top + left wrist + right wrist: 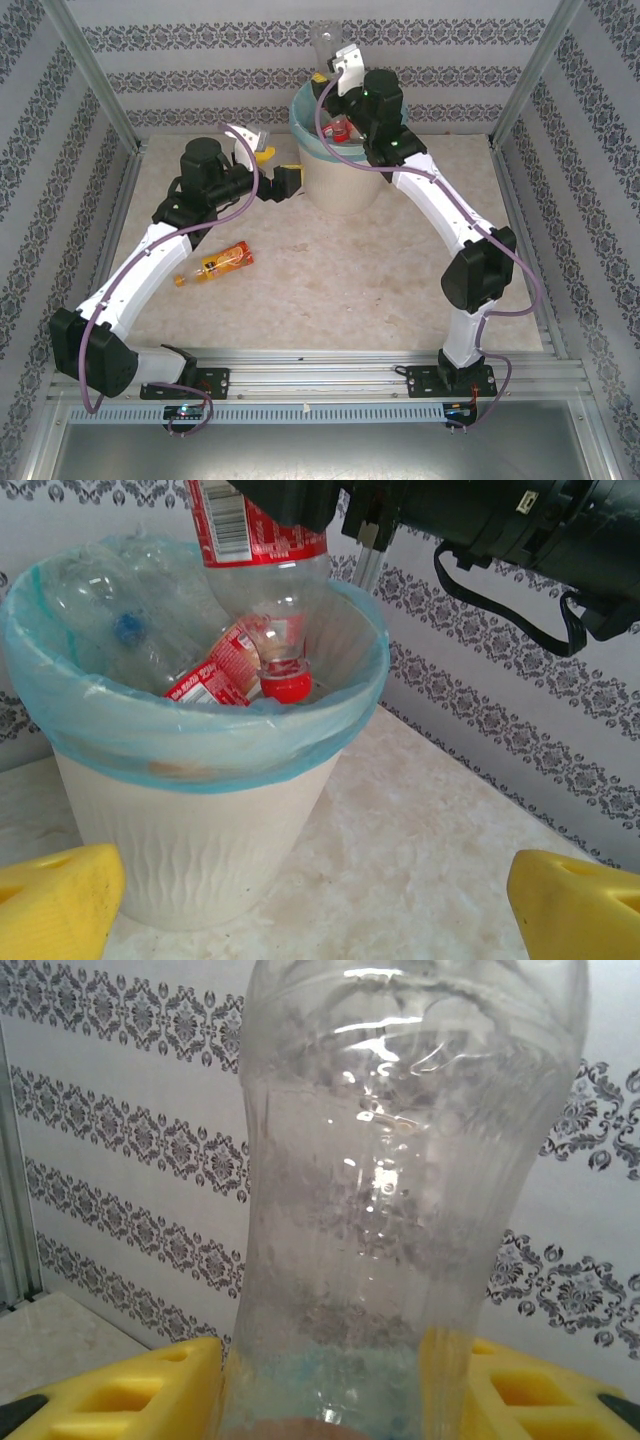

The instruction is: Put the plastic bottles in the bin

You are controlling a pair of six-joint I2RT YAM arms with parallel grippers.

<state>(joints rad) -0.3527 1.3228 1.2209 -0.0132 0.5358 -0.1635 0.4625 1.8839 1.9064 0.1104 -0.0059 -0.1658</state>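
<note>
My right gripper needs to move down next and let go of the clear plastic bottle into the bin (335, 185), because the bin's opening within the turquoise liner (335, 127) is below my right gripper.
The bin (335, 185) stands at the back middle of the table, its turquoise liner folded over the rim. My right gripper (336, 76) hangs above it, shut on a clear plastic bottle (400, 1190) held upside down. That bottle's red cap (285, 686) points down inside the rim, below its red label (250, 525). Other bottles lie in the bin (200, 850): a clear one with a blue cap (125, 630) and a red-labelled one (215, 677). Another bottle with an orange label (216, 264) lies on the table. My left gripper (277, 167) is open just left of the bin, nothing between its yellow fingers (55, 900).
Patterned walls and metal posts (95, 75) close in the back and sides. The right arm (440, 215) crosses the right half of the table, the left arm (150, 265) the left half. Bare tabletop (340, 290) lies between them.
</note>
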